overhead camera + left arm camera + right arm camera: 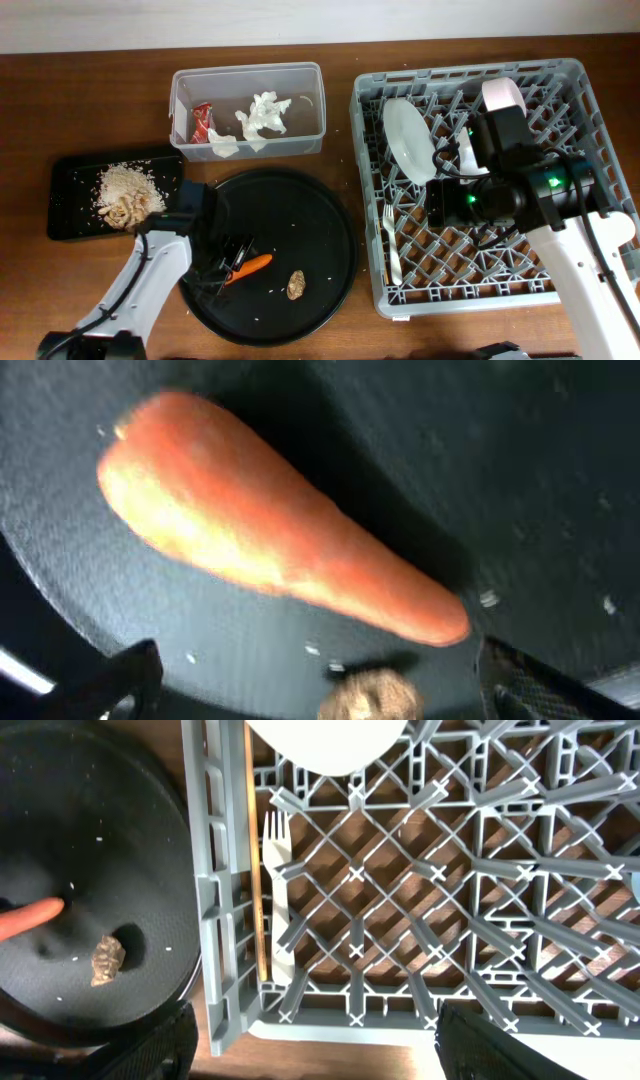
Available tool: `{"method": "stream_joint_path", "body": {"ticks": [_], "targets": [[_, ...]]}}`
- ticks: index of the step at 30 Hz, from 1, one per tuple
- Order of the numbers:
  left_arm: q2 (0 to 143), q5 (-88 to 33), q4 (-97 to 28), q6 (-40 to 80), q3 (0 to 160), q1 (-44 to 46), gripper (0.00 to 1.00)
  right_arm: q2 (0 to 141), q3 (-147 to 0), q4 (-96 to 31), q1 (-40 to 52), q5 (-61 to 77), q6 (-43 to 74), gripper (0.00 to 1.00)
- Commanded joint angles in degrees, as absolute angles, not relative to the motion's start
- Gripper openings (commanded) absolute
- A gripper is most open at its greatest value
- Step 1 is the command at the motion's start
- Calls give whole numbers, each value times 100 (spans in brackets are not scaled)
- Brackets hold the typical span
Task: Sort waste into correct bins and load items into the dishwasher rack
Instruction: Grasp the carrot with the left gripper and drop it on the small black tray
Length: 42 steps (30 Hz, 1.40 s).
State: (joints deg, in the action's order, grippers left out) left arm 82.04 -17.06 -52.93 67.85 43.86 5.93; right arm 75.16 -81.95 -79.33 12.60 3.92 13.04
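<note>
My left gripper moves away from the lump toward the carrot's thick end [170, 475] next and comes down around it. The reason is that the carrot still lies ahead of the open fingers.
An orange carrot [254, 265] and a small brown lump [296, 285] lie on the round black tray [320, 215]. My left gripper [230, 262] is open just left of the carrot. In the left wrist view the carrot [270, 560] lies ahead of the open fingers [320, 695], with the lump [370, 698] between the tips. The grey rack [560, 85] holds a white plate [408, 138], a white fork [392, 245] and a pink-white bowl [503, 95]. My right gripper [320, 1050] is open and empty above the rack, near the fork [278, 890].
A clear tub [300, 72] at the back holds white tissues [262, 115] and a red wrapper [203, 122]. A shallow black tray [70, 195] at the left holds pale food scraps [125, 190]. The right arm [520, 185] hides the middle of the rack.
</note>
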Motion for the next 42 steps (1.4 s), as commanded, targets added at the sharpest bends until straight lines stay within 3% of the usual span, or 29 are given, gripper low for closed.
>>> {"method": "stream_joint_path", "body": {"ticks": [1,9,11,14,15,18,22,29,36,42], "targets": [[8178,-1033,-4687,7424,4029,602,99,7463,-8256,-7970,1219,379,1223,80],[8600,-425,-4298,7415,4010,602,98,7463,-8254,-7999,1219,377,1221,80],[8757,-528,-4309,7411,4010,602,89,7463,-8254,-7999,1219,377,1221,80],[8774,-550,-4300,7349,4010,593,52,7463,-8254,-7999,1219,377,1221,80],[8774,-482,-4259,7349,4010,585,45,7463,-8254,-7999,1219,377,1223,80],[8774,-464,-4178,7347,4012,585,36,7463,-8254,-7999,1219,377,1223,80],[8774,-464,-4032,7343,4014,585,34,7463,-8254,-7999,1219,377,1223,80],[8772,-447,-3997,5946,4294,585,28,7463,-8252,-8003,1219,379,1225,80],[8436,419,-5070,4694,5896,567,26,7463,-8252,-8020,1219,379,1225,80],[8366,694,-4587,4510,6692,-1087,26,7463,-8252,-8042,1219,381,1225,80]]}}
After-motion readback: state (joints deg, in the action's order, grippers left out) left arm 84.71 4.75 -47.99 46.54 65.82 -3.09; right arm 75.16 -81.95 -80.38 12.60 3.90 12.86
